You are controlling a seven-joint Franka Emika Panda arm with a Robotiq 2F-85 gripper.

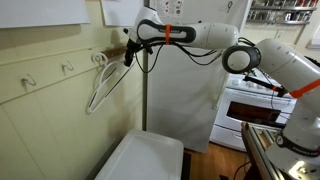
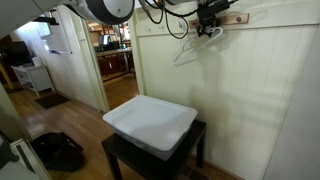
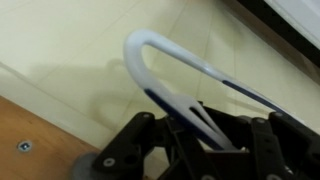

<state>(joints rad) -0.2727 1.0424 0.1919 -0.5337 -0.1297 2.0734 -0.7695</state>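
Note:
My gripper will next move up slightly beside the wooden hook bar (image 3: 42, 138) and open to let go of the hanger (image 3: 165, 60), since the hanger is already raised close against the wall.
A white plastic hanger (image 1: 100, 85) hangs against the cream wall by the wooden hook rail (image 1: 60, 62), and it shows in both exterior views (image 2: 188, 50). My gripper (image 1: 130, 52) is at the hanger's upper arm, close to the wall, and it also shows in an exterior view (image 2: 207, 25). In the wrist view the hanger (image 3: 165, 60), white with a dark blue edge, runs between my black fingers (image 3: 195, 130), which are shut on it. The hanger's hook end is hard to make out.
A white plastic bin (image 1: 145, 158) sits upright on a small black table (image 2: 120, 155) below the hanger. More hooks (image 1: 30, 80) line the rail. A white stove (image 1: 250, 100) stands nearby. A doorway (image 2: 115, 60) and a black bag (image 2: 60, 150) are on the floor side.

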